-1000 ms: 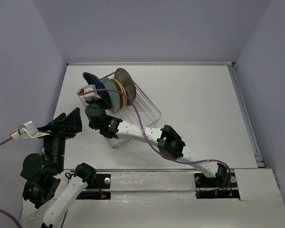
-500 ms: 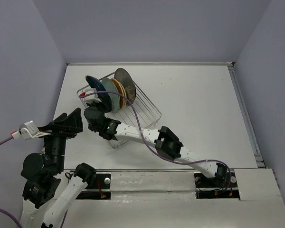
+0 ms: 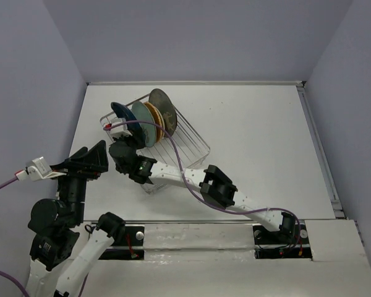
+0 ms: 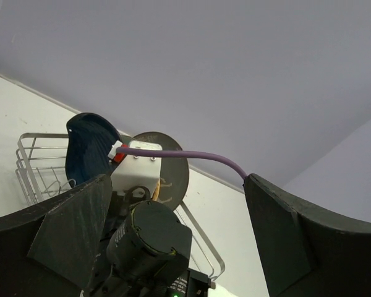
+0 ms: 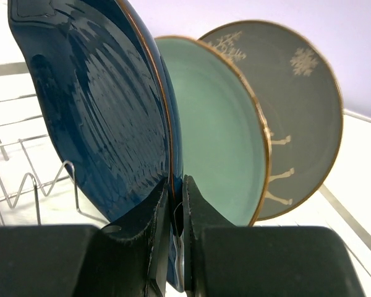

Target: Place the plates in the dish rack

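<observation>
The rack's free wires lie below the right gripper, so the robot will next lower the upright blue plate down among them beside the teal plate (image 3: 143,120) and release the blue plate's rim.
The silver wire dish rack (image 3: 195,143) stands at the table's back left. In it stand upright the grey deer plate (image 3: 164,106), an orange plate (image 3: 153,114) and the pale teal plate (image 3: 143,120). My right gripper (image 3: 119,133) is shut on the rim of the dark blue leaf-shaped plate (image 3: 120,111), holding it upright over the rack's left end. In the right wrist view the blue plate (image 5: 93,105) sits between the fingers (image 5: 176,247), with the teal plate (image 5: 226,142) and deer plate (image 5: 297,105) behind it. My left gripper (image 3: 89,158) is open, raised left of the rack.
The right arm (image 3: 216,185) stretches across the table's front to the rack. Rack tines (image 5: 31,182) show left of the blue plate. Grey walls enclose the table. The cream and black plates are not visible.
My right gripper has carried the blue plate slightly right and down, closer to the teal plate in the rack. The left arm has not moved.
</observation>
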Controlling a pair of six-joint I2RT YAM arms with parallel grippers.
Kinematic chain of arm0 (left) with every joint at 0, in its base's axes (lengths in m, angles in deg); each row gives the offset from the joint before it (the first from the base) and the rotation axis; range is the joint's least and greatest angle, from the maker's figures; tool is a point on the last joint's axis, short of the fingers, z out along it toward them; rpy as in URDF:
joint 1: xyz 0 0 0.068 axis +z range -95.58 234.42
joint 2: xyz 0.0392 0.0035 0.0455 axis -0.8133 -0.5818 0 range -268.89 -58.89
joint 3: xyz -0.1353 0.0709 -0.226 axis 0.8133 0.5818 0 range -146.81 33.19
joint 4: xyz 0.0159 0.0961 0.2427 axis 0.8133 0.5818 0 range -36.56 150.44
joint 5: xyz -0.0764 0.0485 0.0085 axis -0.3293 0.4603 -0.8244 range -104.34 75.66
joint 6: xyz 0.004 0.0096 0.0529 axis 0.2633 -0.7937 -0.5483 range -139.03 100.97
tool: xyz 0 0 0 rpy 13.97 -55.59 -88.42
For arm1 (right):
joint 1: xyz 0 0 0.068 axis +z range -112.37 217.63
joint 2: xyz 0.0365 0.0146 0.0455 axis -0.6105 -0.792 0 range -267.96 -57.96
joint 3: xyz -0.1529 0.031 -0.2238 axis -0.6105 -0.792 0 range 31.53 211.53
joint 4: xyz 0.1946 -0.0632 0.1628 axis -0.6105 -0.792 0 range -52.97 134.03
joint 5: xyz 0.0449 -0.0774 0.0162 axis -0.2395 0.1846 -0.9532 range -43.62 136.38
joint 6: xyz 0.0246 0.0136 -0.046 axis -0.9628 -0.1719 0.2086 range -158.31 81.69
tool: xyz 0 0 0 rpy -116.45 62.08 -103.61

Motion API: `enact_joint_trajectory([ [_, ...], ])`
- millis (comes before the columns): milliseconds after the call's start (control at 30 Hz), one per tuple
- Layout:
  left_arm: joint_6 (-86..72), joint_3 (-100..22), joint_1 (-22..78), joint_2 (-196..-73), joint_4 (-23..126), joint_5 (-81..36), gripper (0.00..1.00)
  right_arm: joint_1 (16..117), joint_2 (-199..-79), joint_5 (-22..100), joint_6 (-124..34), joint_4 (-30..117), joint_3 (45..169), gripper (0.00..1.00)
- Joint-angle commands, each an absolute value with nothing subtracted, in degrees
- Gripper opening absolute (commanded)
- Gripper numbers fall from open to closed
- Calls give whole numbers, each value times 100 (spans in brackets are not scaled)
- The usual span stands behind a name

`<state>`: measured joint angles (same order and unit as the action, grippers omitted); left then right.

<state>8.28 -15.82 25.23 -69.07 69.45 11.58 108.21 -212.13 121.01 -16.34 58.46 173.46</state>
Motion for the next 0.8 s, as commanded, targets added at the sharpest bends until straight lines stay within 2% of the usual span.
enact_joint_trajectory([
  [0, 821, -1462, 2498, -7085, 6698, 1177, 99, 10926, -20984, 12171, -2178, 6345, 17287, 7],
  [333, 830, -1313, 2498, -7137, 6628, 1247, 99, 11031, -20852, 12013, -2916, 5783, 16962, 9],
  [367, 830, -1304, 2498, -7137, 6636, 1238, 99, 11031, -20808, 11943, -3004, 5704, 16848, 12],
  [400, 839, -1295, 2498, -7155, 6636, 1238, 99, 11031, -20764, 11899, -3249, 5599, 16803, 22],
  [500, 830, -1269, 2498, -7173, 6645, 1238, 99, 11031, -20527, 11723, -3681, 5300, 16540, 41],
  [667, 777, -1260, 2498, -7181, 6671, 1273, 99, 11031, -19772, 11257, -4445, 4930, 15943, 50],
  [767, 742, -1269, 2507, -7208, 6680, 1326, 99, 11031, -19211, 10889, -4691, 4851, 15459, 61],
])
